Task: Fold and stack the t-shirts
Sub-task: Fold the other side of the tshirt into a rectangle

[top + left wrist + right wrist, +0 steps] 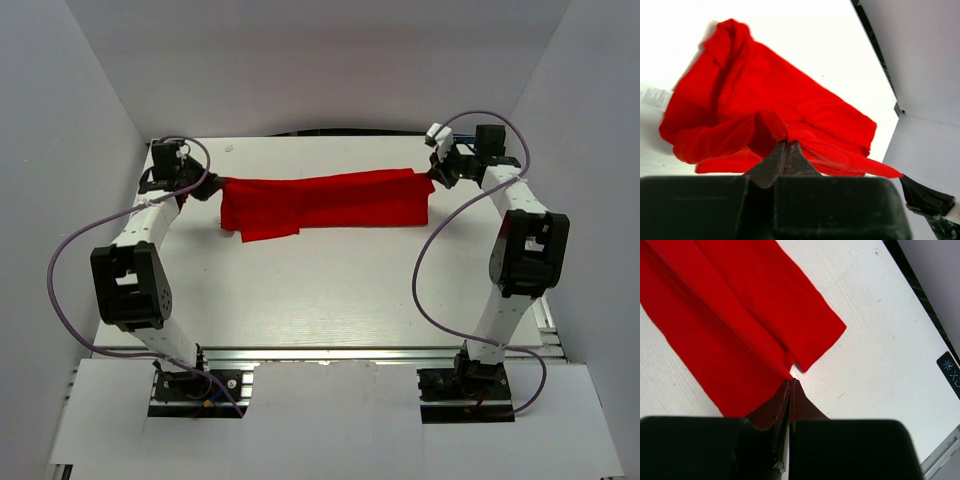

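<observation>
The pinched cloth hangs above the table. The robot's left gripper next needs to lower outward with the fold onto the t-shirt's far edge [233, 180] [756, 47] beside the bunched corner and let it go.
The red t-shirt [325, 203] hangs stretched as a long band between my two grippers across the far part of the white table [330, 290]. My left gripper [215, 184] is shut on its left end. In the left wrist view the jaws [786, 142] pinch a bunched fold of the t-shirt [790, 105]. My right gripper [428, 174] is shut on the right end. In the right wrist view the jaws [791, 380] pinch the cloth's edge, and the t-shirt [730, 325] runs away in two flat layers. The neck label is visible at the left edge of the left wrist view.
White walls enclose the table at the left [60, 150], the back and the right [600, 150]. A dark gap runs along the table's far edge [340, 131]. Purple cables [60, 270] loop beside both arms. A metal rail [330, 352] borders the near edge.
</observation>
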